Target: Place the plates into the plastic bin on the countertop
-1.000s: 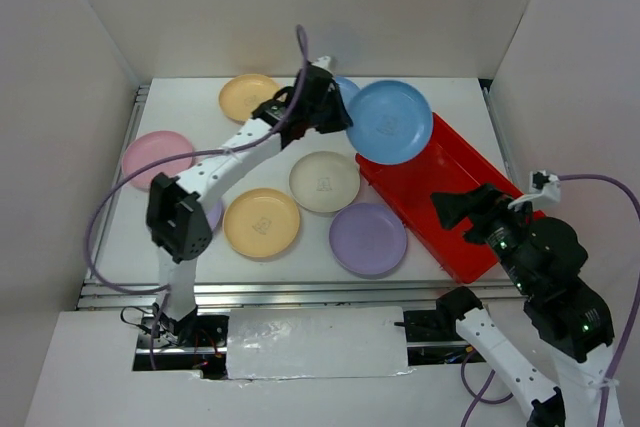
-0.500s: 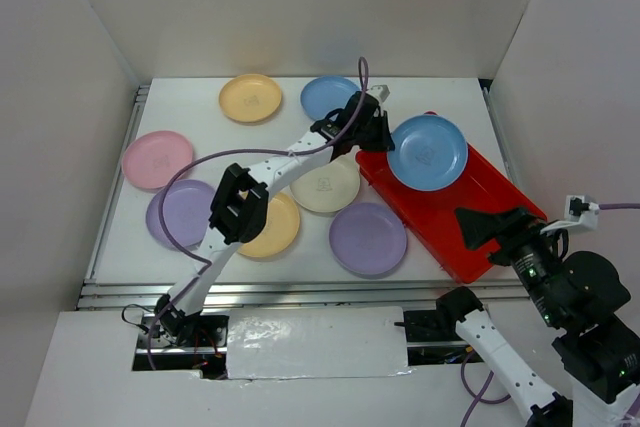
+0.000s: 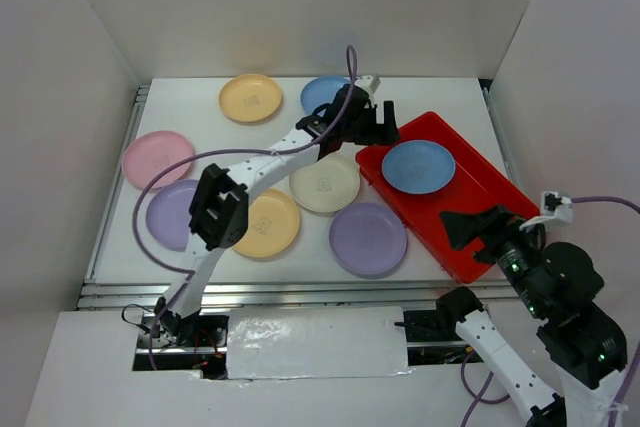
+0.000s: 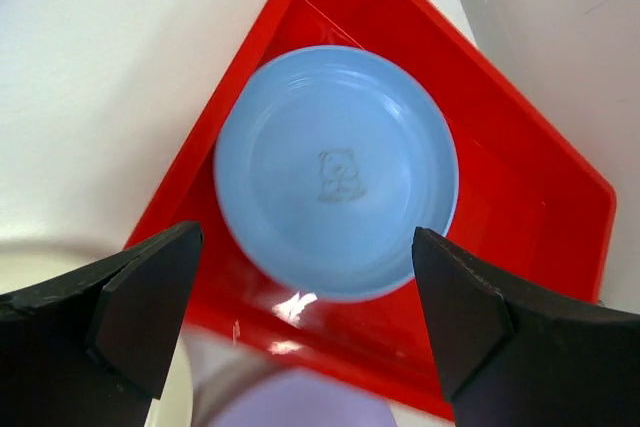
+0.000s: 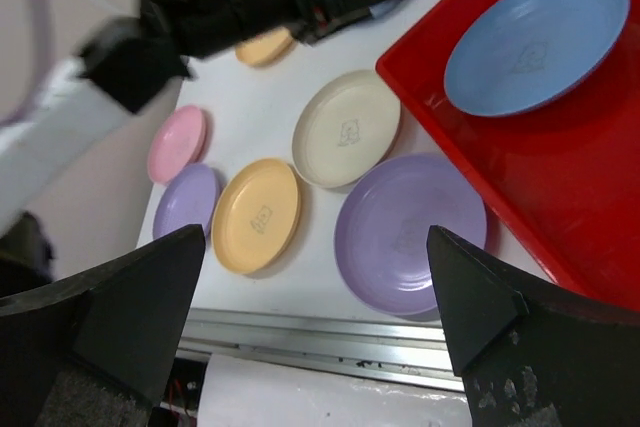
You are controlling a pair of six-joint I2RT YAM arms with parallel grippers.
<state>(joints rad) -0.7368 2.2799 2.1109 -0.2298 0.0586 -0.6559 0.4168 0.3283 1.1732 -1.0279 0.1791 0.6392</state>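
I need to move my right gripper off the bin next and down onto the lilac plate's rim (image 3: 333,235) (image 5: 340,232) on the side toward the near yellow plate, where the bare countertop leaves room for my fingers.
A blue plate (image 3: 418,166) lies flat in the far half of the red plastic bin (image 3: 470,197), free of any grip. My left gripper (image 3: 385,127) hovers open at the bin's far left corner; in the left wrist view the plate (image 4: 336,172) lies beyond the spread fingers (image 4: 140,302), inside the bin (image 4: 520,197). My right gripper (image 3: 462,227) hangs open and empty over the bin's near end. In its wrist view a lilac plate (image 5: 410,232) lies on the countertop (image 5: 300,277) below the jaws.
On the countertop (image 3: 190,117) lie a blue plate (image 3: 322,95), a yellow plate (image 3: 250,98), a pink plate (image 3: 155,158), a lilac plate (image 3: 175,214), a yellow plate (image 3: 265,223), a cream plate (image 3: 324,182) and a lilac plate (image 3: 368,238). White walls stand close on three sides.
My left gripper has opened and let go of the blue plate, which now lies in the bin. The left gripper has drawn back toward the bin's far left corner.
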